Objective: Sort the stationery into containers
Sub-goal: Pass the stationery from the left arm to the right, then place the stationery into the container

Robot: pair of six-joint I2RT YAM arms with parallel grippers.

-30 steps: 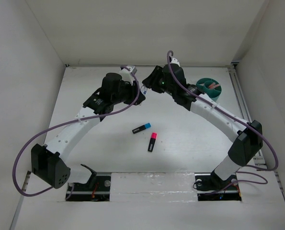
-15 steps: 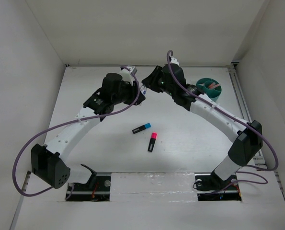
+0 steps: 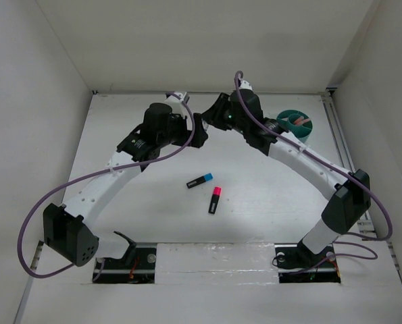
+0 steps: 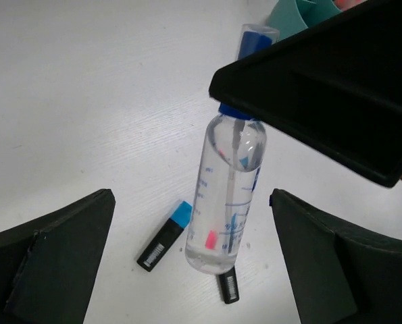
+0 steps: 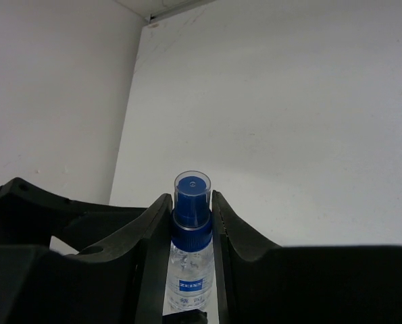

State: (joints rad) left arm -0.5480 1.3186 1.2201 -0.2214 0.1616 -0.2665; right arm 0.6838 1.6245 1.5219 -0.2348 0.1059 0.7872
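Observation:
To my right gripper's right in the top view, the teal cup [image 3: 296, 123] has free room, so I need to swing over it, lower the tube inside and release.
A clear tube [image 4: 231, 196] with a blue cap [image 5: 190, 202] hangs above the table. My right gripper [image 5: 190, 196] is shut on it at the cap and shows in the left wrist view as a black shape [image 4: 322, 88]. My left gripper [image 4: 190, 196] stands open around the tube's lower body, its fingers [image 4: 59, 256] apart from it on both sides. In the top view both grippers meet at the table's back middle [image 3: 202, 127]. A blue-capped highlighter [image 3: 199, 181] and a pink-capped highlighter [image 3: 215, 200] lie mid-table. The teal cup [image 3: 296, 123] stands at the back right with something pink in it.
White walls close in the table on the left, back and right. The cup's edge [image 4: 298, 13] shows behind the right gripper in the left wrist view. The two highlighters [image 4: 164, 236] lie nearer to me than the hanging tube.
My left gripper has opened wide and let go of the tube, and its fingers now stand clear of it. The right gripper keeps its hold on the cap. Neither highlighter has moved.

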